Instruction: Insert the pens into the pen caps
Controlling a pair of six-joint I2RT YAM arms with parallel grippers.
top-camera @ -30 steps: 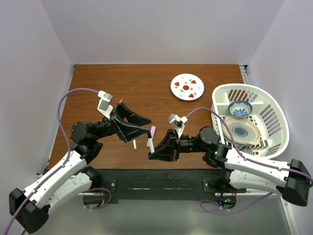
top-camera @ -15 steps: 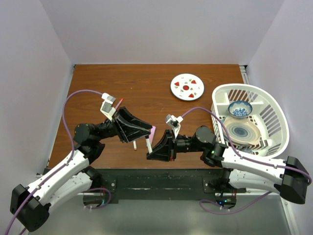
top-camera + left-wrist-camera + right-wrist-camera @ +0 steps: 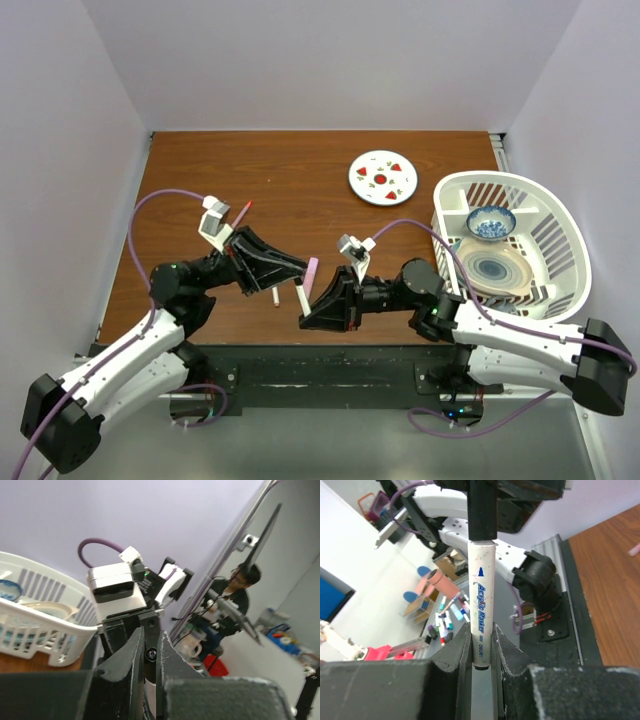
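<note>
The spot on the tabletop beside the pink piece [image 3: 313, 271] is lower and farther outward than my left gripper, so my left gripper needs to tip downward next, reach outward and lower the pen to release it there.
A white pen [image 3: 299, 296] marked "Acrylic Marker" [image 3: 481, 595] is held between both grippers above the near middle of the table. My right gripper [image 3: 306, 314] [image 3: 481, 634] is shut on its lower end. My left gripper [image 3: 297, 273] [image 3: 151, 633] has its jaws drawn close on the pen's other end, where a whitish surface [image 3: 148, 692] shows between them. A short pale pink piece [image 3: 313, 271] lies beside the left fingers; whether it is a cap or a marker I cannot tell. A thin white stick [image 3: 276, 296] lies near it. A thin red-ended stick [image 3: 244, 209] lies further back.
A round white plate [image 3: 383, 177] with red marks sits at the back. A white basket [image 3: 500, 179] on the right holds a blue bowl [image 3: 491, 221] and a patterned plate [image 3: 495, 268]. The table's near edge runs just in front of the grippers.
The left jaws have gone from wide open to closed on the pen's upper end, and the left arm has shifted slightly. The right gripper keeps its grip and has edged left.
</note>
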